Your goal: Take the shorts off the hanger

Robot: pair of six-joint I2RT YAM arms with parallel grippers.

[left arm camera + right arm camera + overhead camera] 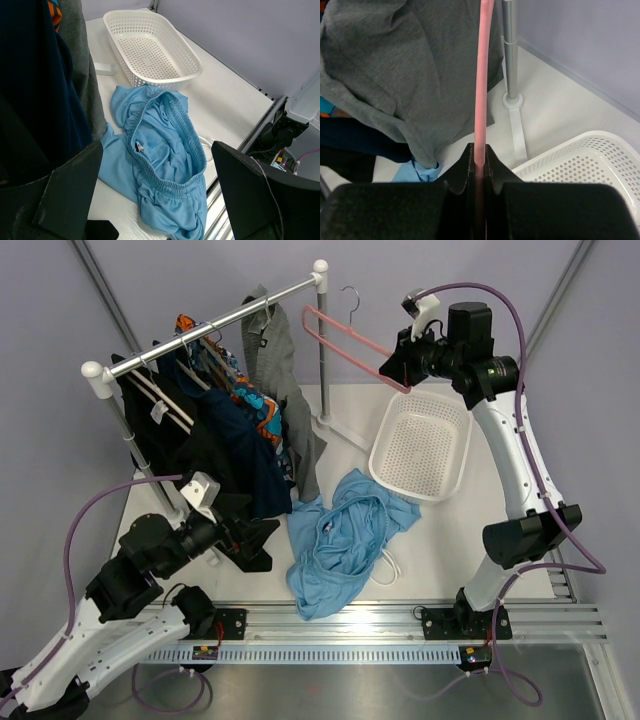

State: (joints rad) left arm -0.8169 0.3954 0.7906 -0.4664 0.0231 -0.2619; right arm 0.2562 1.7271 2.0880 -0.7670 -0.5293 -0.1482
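Note:
My right gripper should carry the hanger's free hook across onto the rack bar's far end and release, as that end of the bar lies to its left in the top view.
The light blue shorts (345, 540) lie crumpled on the table near its front edge, white drawstring (388, 565) trailing to the right; they take up only the middle of the left wrist view (165, 150). The grey garment hangs from the rack rail. My right gripper (395, 365) (479, 150) is shut on a bare pink hanger (350, 348) (482, 75), held in the air beside the rack's right post. My left gripper (250, 540) (157, 165) stands open just left of the blue shorts, nothing between its fingers.
A white perforated basket (375, 455) (195, 60) (580, 160) sits at the back right. The clothes rack (200, 330) holds black and orange-and-blue patterned garments (240, 430) on hangers. Its right post (510, 55) stands on the table beside the basket.

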